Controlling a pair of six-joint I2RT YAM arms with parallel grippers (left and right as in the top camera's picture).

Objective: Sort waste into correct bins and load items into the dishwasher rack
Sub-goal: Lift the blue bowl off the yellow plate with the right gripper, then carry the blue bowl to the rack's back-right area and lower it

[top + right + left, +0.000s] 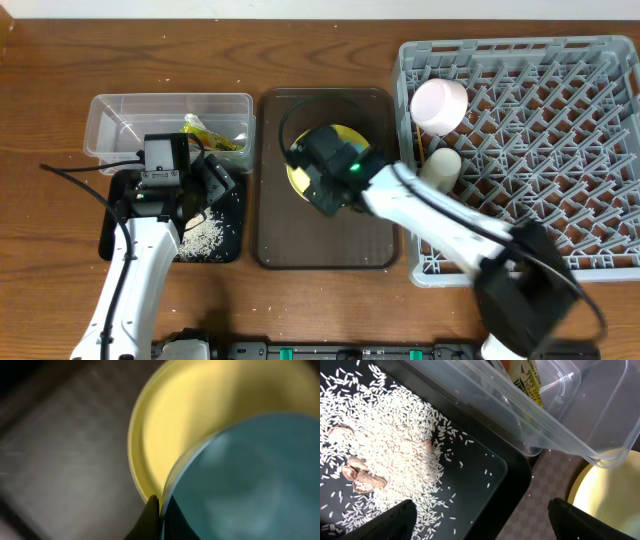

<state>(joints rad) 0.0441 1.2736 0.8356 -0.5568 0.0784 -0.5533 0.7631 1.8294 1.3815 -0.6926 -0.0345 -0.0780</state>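
My right gripper will next lift, tip and lower the blue bowl to the right in the overhead view, where there are empty slots beside the pale pink bowl.
My right gripper (160,500) is shut on the rim of the light blue bowl (240,480), one finger inside it and one outside. The bowl is held up above the round yellow plate (190,405), which lies on the brown tray (325,250). From overhead the right wrist (335,165) hides the bowl, and only the plate's edge (296,176) shows. My left gripper (481,505) hangs open and empty over the black tray (485,472). Rice grains (395,435) are heaped in that tray. The clear tub (120,118) holds the green-and-orange wrapper (212,136).
The grey dishwasher rack (540,150) fills the right side. A pale pink bowl (440,105) lies on its side in it, with a small white cup (440,165) below. Brown shell pieces (362,475) lie among the rice.
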